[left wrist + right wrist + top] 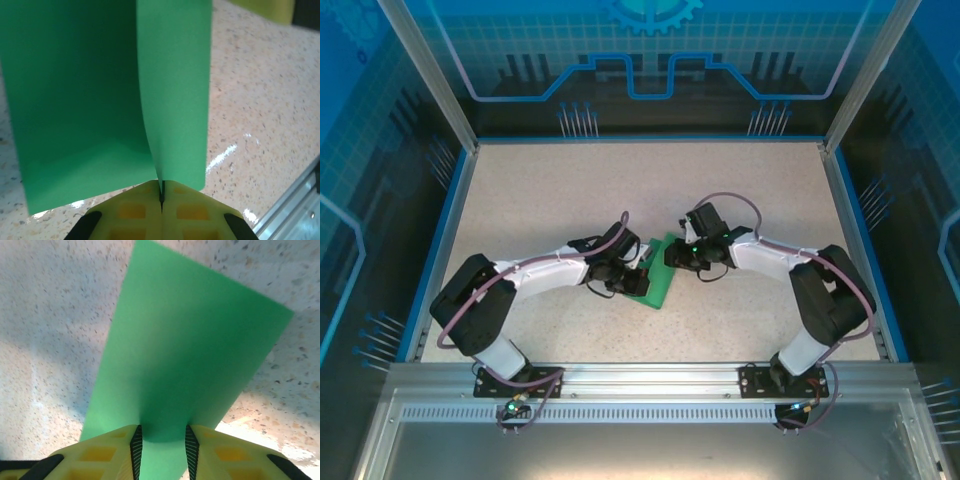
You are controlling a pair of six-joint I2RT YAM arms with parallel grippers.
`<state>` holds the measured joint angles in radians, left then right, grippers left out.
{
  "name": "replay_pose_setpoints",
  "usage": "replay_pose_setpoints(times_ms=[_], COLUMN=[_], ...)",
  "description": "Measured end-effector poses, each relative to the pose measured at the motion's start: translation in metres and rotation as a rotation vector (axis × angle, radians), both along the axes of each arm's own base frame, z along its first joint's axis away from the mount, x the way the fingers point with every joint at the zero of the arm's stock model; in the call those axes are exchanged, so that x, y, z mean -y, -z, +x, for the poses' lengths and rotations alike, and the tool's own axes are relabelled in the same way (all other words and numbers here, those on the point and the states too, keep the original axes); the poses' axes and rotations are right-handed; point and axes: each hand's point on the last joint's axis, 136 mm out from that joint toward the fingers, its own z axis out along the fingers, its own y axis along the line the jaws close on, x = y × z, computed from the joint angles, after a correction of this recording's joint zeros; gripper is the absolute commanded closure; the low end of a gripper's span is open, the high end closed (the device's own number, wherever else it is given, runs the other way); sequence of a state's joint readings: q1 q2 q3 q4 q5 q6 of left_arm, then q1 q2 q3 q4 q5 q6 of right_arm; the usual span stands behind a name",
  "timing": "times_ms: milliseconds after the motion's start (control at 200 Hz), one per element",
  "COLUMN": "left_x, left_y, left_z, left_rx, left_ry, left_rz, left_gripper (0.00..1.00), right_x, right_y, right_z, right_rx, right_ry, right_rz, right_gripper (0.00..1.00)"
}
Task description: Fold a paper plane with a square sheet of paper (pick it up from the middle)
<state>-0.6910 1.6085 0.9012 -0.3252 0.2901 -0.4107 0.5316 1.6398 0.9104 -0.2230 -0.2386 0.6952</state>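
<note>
My left gripper should move the near corner of the flap a little to the left, and then it should open to let go of it.
The square sheet of paper (661, 287) is bright green and lies at the table's middle between both grippers; it is a bent sheet, not a pointed dart. My left gripper (638, 272) is shut on it. In the left wrist view the yellow jaws meet at the gripper's tip (161, 189), pinching a raised flap of the sheet (175, 90), while the rest of the sheet spreads flat to the left. My right gripper (672, 256) comes from the right. Its tip (162, 435) is open, and the sheet (195, 355) curves up between the ribbed pads (135, 445).
The speckled table (560, 190) has a blue rim (438, 255) on the left, back and right. An aluminium rail (640, 375) runs along the near edge by the arm bases. A yellow finger of the other gripper (265, 10) shows top right in the left wrist view.
</note>
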Motion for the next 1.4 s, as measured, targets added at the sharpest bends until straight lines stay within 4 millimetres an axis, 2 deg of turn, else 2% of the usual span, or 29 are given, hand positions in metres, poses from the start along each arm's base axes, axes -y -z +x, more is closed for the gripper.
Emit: replay_pose_setpoints(times_ms=[255, 510, 740, 830, 950, 1040, 1290, 1400], left_x=[-0.013, -0.017, -0.018, -0.017, -0.016, -0.011, 0.015, 0.025], left_y=[0.0, 0.002, 0.002, 0.002, 0.0, -0.002, -0.019, -0.02], left_z=[0.011, 0.013, 0.013, 0.014, 0.015, 0.015, 0.022, 0.025], left_rx=[-0.005, -0.012, -0.022, -0.024, -0.035, -0.044, -0.065, -0.078], left_ry=[-0.154, -0.186, -0.198, -0.204, -0.223, -0.224, -0.222, -0.218], left_rz=[0.038, 0.05, 0.051, 0.049, 0.038, 0.013, -0.143, -0.188], left_gripper=[0.95, 0.95, 0.93, 0.88, 0.71, 0.63, 0.56, 0.55], right_x=[-0.005, -0.009, -0.018, -0.019, -0.019, -0.018, -0.022, -0.025], right_y=[0.002, 0.001, 0.015, 0.022, 0.029, 0.035, 0.039, 0.039], right_z=[0.001, 0.002, 0.01, 0.011, 0.011, 0.009, 0.013, 0.014], right_rx=[0.005, 0.006, -0.029, -0.045, -0.061, -0.074, -0.077, -0.076], right_ry=[-0.018, -0.035, -0.051, -0.051, -0.051, -0.051, -0.053, -0.054], right_rz=[0.008, 0.021, 0.022, 0.016, 0.007, 0.0, 0.015, 0.026], right_gripper=[0.62, 0.7, 0.74, 0.74, 0.74, 0.74, 0.75, 0.75])
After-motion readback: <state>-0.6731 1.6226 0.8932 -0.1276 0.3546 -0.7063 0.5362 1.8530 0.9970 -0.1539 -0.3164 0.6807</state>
